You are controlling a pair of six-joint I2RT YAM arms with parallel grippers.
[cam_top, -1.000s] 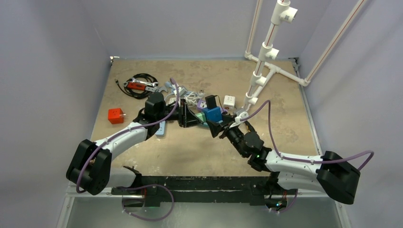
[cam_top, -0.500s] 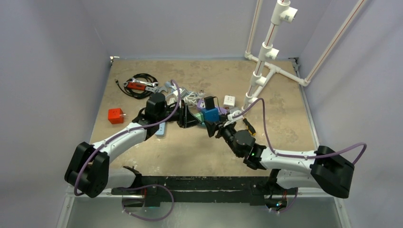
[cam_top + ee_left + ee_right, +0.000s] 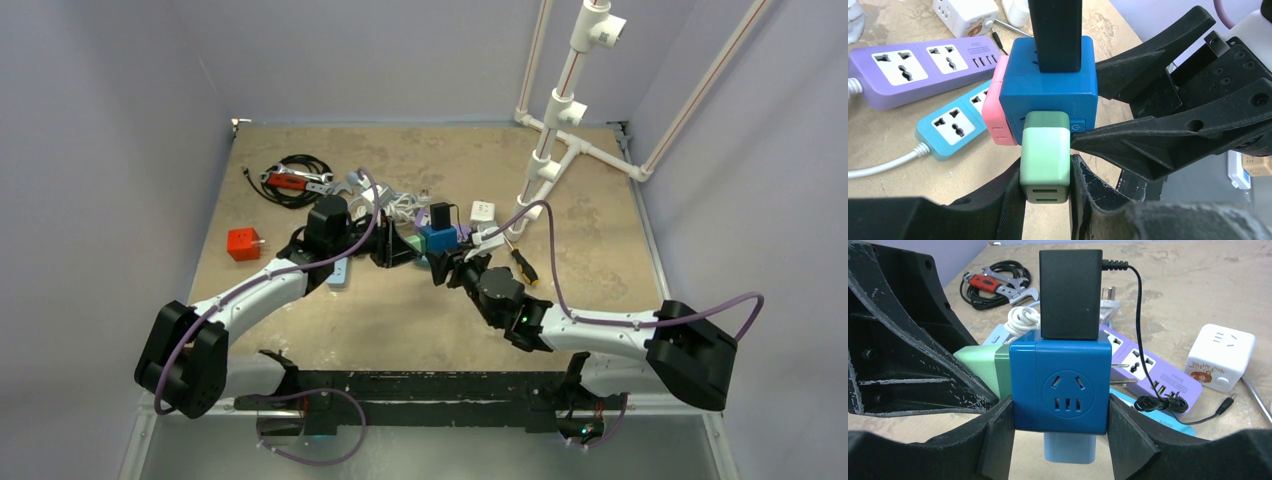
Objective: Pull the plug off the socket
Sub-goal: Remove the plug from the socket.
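The robot's left gripper will move away from the blue cube socket (image 3: 1060, 387), then down, to release the green plug on the bare tabletop clear of the power strips.
A blue cube socket (image 3: 1060, 387) is held a little above the table at its middle (image 3: 438, 238). A black adapter (image 3: 1069, 292) is plugged into its top, a green plug (image 3: 1044, 155) into one side, a pink plug (image 3: 997, 112) into another, and a light blue one (image 3: 1069, 447) below. My left gripper (image 3: 1045, 187) is shut on the green plug. My right gripper (image 3: 1060, 435) is shut on the blue cube socket, a finger on each side. The two grippers face each other, fingers close together.
A purple power strip (image 3: 923, 65) and a light blue power strip (image 3: 955, 125) lie behind the cube. A white cube socket (image 3: 1220, 357) sits to the right. A red cube (image 3: 243, 243), a black cable with tools (image 3: 295, 180), a screwdriver (image 3: 522, 262) and a white pipe frame (image 3: 560, 110) stand around.
My right arm has moved slightly left and down, carrying the blue cube with it. The left arm has barely moved.
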